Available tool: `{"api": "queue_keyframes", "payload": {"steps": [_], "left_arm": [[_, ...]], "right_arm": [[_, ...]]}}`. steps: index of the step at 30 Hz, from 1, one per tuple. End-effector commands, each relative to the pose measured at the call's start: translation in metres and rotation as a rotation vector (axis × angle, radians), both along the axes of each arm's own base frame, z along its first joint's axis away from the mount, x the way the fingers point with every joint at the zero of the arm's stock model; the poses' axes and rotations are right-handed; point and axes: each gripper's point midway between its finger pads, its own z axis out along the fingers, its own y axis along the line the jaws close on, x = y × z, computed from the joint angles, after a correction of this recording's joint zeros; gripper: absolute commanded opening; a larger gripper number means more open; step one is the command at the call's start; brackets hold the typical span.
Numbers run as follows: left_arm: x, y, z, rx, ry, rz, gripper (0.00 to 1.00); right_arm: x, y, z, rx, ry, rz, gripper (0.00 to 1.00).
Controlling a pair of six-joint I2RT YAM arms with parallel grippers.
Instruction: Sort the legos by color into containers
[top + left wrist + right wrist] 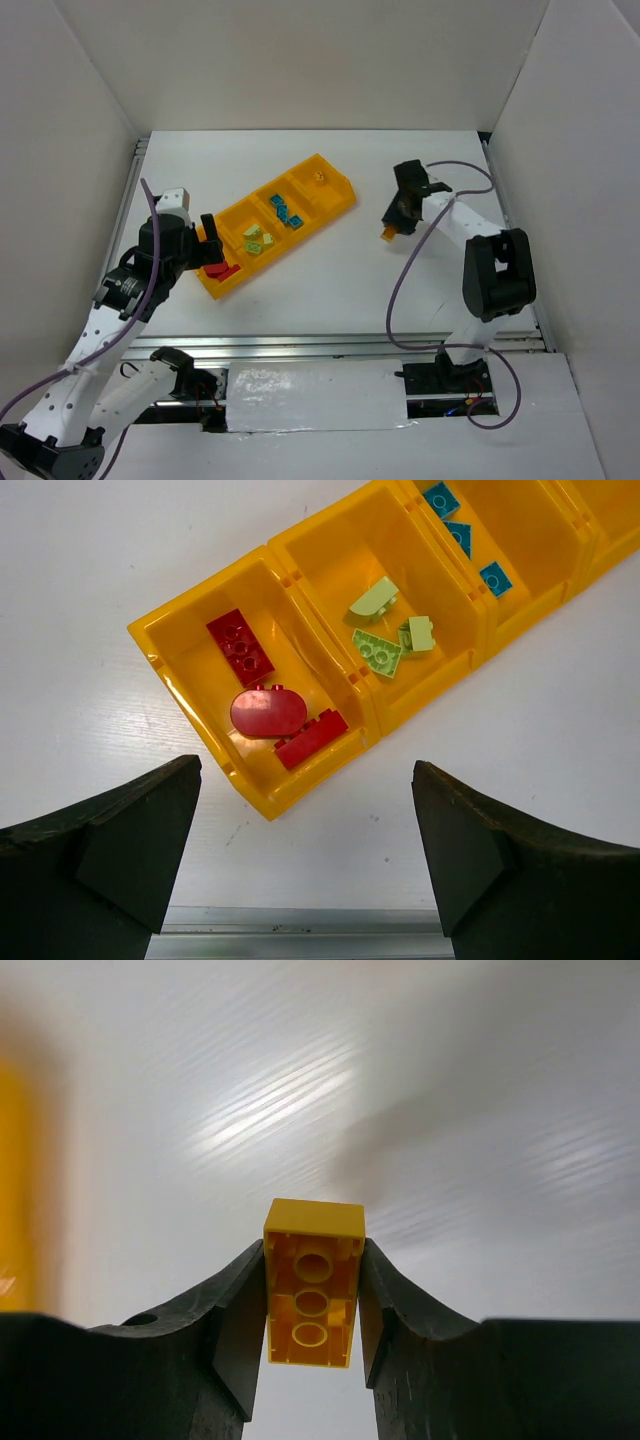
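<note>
I will next move the matching brick in my right gripper outward and to the left in the top view, over the section of the tray with the orange-yellow piece (319, 177), and let go of it.
The long orange-yellow tray (340, 203) lies diagonally at mid-table with four compartments. The nearest holds red legos (268, 711), the second yellow-green legos (378, 650), the third teal-blue legos (458, 532), the farthest a small orange-yellow piece (319, 177). My left gripper (305, 855) is open and empty, just off the tray's near end (262, 802). My right gripper (312, 1305) is shut on an orange-yellow brick (312, 1285), its hollow underside facing the camera. It hangs above the table to the right of the tray's far end (388, 231).
White walls close in the table on the left, back and right. An aluminium rail (300, 930) runs along the near edge below the left gripper. A purple cable (410, 270) loops from the right arm across the table.
</note>
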Motion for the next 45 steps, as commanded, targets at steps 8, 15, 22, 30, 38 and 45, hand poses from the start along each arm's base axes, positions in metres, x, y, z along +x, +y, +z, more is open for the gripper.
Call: {"api": "queue_keyframes", "payload": {"steps": [8, 15, 22, 30, 38, 45], "left_arm": [[0.005, 0.010, 0.011, 0.007, -0.055, 0.057, 0.99], [0.007, 0.010, 0.005, 0.019, -0.034, 0.062, 0.99], [0.008, 0.011, 0.005, 0.023, -0.031, 0.067, 0.99], [0.010, 0.009, 0.001, 0.028, -0.016, 0.050, 1.00], [0.009, 0.008, 0.002, 0.020, -0.020, 0.041, 0.99], [0.010, 0.000, 0.003, 0.002, -0.025, -0.001, 1.00]], "right_arm": [[0.046, 0.157, 0.092, 0.037, -0.301, 0.391, 0.00], [0.110, 0.186, 0.123, -0.025, -0.412, 0.485, 0.05], [0.138, 0.200, 0.109, -0.061, -0.396, 0.549, 0.26], [0.146, 0.199, 0.103, -0.087, -0.389, 0.538, 0.91], [0.131, 0.127, 0.171, -0.153, -0.459, 0.490, 1.00], [0.104, 0.000, 0.133, -0.114, -0.256, 0.418, 1.00]]}}
